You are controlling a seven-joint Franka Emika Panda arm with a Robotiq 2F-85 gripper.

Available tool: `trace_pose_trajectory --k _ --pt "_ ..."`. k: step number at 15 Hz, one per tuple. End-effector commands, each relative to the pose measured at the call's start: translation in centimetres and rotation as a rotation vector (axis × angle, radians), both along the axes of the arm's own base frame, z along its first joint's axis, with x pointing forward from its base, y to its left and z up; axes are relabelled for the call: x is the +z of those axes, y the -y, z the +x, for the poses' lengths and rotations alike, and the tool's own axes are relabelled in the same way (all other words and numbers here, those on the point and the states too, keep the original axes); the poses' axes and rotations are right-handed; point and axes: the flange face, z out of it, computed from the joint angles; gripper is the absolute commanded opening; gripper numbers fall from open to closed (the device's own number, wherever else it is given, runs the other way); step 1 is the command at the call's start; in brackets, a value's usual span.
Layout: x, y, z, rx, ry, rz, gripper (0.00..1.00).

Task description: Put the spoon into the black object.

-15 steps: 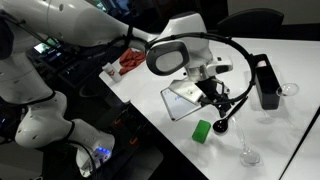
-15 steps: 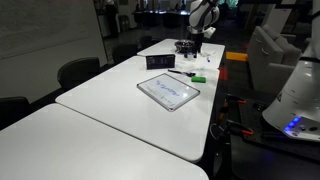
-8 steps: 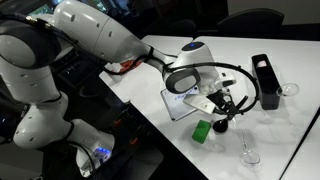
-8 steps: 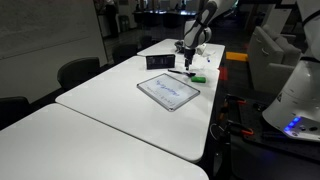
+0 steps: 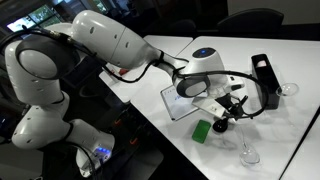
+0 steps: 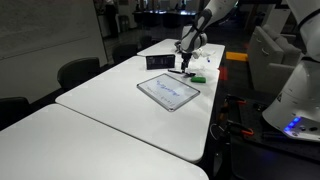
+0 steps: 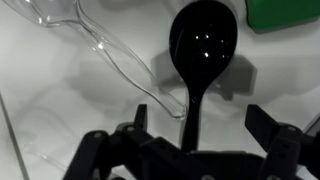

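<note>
My gripper is just above the spoon's thin handle (image 7: pixel 190 126), which is already lined up between the open fingers. I will move straight down next and close on the handle.
The all-black spoon (image 7: pixel 203 42) lies on the white table with its round bowl away from me and its handle running back between my fingers. My gripper (image 7: pixel 200 125) is open, with one finger on each side of the handle and not touching it. In an exterior view the gripper (image 5: pixel 226 108) hangs low over the spoon (image 5: pixel 220 124), just past the whiteboard. The tall black box (image 5: pixel 265 80) stands apart, farther back on the table. It also shows in an exterior view (image 6: pixel 158 61), behind the gripper (image 6: pixel 186 64).
A green block (image 5: pixel 203 131) (image 7: pixel 285 12) lies close beside the spoon's bowl. A clear plastic spoon (image 5: pixel 249 152) (image 7: pixel 100 50) lies on the other side, and a glass (image 5: pixel 290 90) is near the box. A small whiteboard with a silver metal frame (image 5: pixel 183 100) (image 6: pixel 168 91) lies flat nearby. The table edge is close.
The arm has swung over and come down toward the table, so the open gripper now sits low around the spoon's handle. The spoon, block and box have not moved.
</note>
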Motion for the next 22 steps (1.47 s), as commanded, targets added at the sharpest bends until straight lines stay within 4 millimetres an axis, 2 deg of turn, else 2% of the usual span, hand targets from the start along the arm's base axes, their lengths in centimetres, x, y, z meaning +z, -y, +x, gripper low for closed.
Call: trace_pose_trajectory --k 1,2,4,11,13,15,20,22 --pt "-0.5 0.6 1.1 0.012 0.013 0.011 0.75" --pt "-0.7 0.6 1.2 0.012 0.013 0.012 0.72" --pt "-1.1 0.6 1.4 0.014 0.010 0.013 0.59" --pt "-2.4 0.6 1.9 0.020 -0.004 0.006 0.03" --pt "-2.5 0.6 2.1 0.024 -0.008 0.001 0.00" --pt "-1.7 0.0 1.9 0.033 -0.008 -0.003 0.04" --pt "3.5 -2.0 0.4 0.036 0.020 -0.023 0.04" --pt "6.6 -2.7 0.2 0.026 0.036 -0.052 0.04"
